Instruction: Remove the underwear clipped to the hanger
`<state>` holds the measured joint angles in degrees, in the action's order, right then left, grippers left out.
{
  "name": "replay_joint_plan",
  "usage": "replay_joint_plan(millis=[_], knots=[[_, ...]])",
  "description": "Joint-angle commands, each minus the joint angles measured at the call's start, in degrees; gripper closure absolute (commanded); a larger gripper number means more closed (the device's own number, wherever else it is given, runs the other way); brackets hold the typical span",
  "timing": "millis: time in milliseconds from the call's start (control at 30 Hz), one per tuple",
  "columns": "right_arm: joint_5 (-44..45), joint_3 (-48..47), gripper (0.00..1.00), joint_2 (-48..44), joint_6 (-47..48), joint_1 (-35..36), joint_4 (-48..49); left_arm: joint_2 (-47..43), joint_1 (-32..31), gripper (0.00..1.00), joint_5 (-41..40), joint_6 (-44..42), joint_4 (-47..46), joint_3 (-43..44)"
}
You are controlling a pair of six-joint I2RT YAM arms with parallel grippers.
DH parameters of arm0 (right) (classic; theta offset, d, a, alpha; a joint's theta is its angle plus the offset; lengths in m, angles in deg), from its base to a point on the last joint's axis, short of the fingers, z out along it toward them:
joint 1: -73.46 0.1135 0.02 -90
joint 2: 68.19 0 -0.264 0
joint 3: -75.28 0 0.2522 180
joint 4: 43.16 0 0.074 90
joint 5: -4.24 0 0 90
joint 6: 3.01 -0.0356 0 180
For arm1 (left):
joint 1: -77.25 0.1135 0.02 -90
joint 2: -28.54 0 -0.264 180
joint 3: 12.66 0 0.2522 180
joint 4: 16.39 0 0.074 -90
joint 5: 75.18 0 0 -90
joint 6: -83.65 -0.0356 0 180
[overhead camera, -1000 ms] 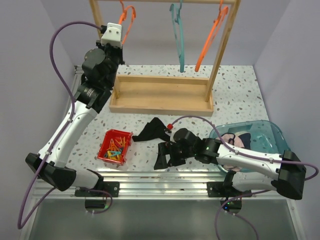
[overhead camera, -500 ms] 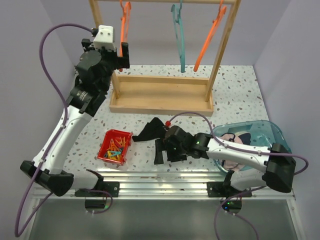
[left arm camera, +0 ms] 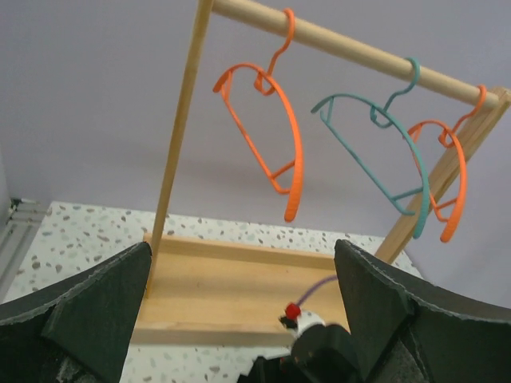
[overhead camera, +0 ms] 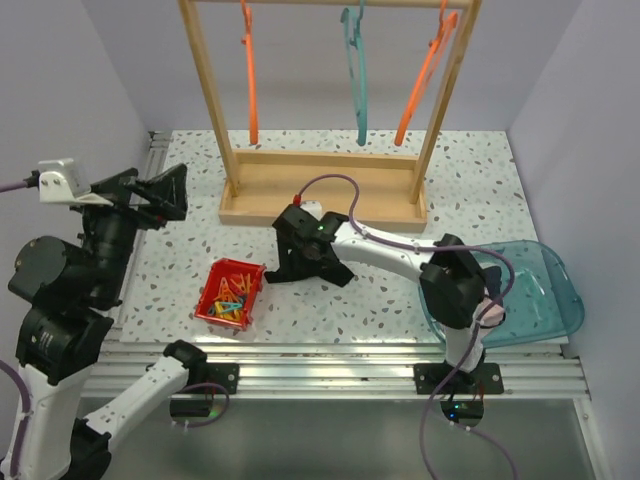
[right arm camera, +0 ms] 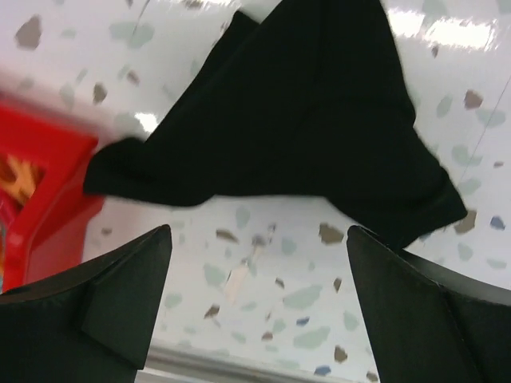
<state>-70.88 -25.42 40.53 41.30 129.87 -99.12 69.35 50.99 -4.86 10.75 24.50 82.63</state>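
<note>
The robot will lower its right gripper onto the middle of the black underwear's near edge [overhead camera: 308,274] [right arm camera: 267,179] and close there, since bare table shows between the right gripper's open fingers.
The black underwear [overhead camera: 280,272] lies flat on the table, right of the red bin. It fills the upper part of the right wrist view [right arm camera: 295,120]. My right gripper [overhead camera: 310,262] hangs open just above it, and its fingertips [right arm camera: 259,231] stop short of the cloth over bare table. My left gripper [overhead camera: 150,190] is open and empty, raised at the near left. In its own view [left arm camera: 243,247] it faces the rack. The three hangers, orange [overhead camera: 248,70], teal [overhead camera: 355,70] and orange [overhead camera: 420,80], hang bare. A bit of pink cloth [overhead camera: 490,312] shows in the teal bin; navy underwear is hidden.
A red bin [overhead camera: 230,292] of coloured clips sits left of the black underwear, and its edge shows in the right wrist view [right arm camera: 40,215]. The wooden rack base [overhead camera: 320,185] stands at the back. A clear teal bin [overhead camera: 545,260] lies at the right, partly behind my right arm.
My left arm has pulled back from the left orange hanger to the near left. My right gripper has moved away from the front edge to hover over the black underwear.
</note>
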Motion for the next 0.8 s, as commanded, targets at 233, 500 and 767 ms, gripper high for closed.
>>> replay_joint_plan(millis=[233, 500, 767], knots=[[6.49, -9.83, 0.18, 13.61, 3.77, -4.98, -5.09, -7.33, 0.25, 0.00, 4.12, 8.30, 16.19, -4.02], [2.53, -5.54, 0.42, 16.43, 6.23, -5.25, 0.27, -7.16, 0.25, 0.00, 6.58, 7.42, 18.04, -3.49], [-3.69, 9.14, 1.00, 2.31, 7.81, -6.56, 12.71, -7.42, 0.25, 0.00, 11.32, 7.86, 15.33, -6.21]])
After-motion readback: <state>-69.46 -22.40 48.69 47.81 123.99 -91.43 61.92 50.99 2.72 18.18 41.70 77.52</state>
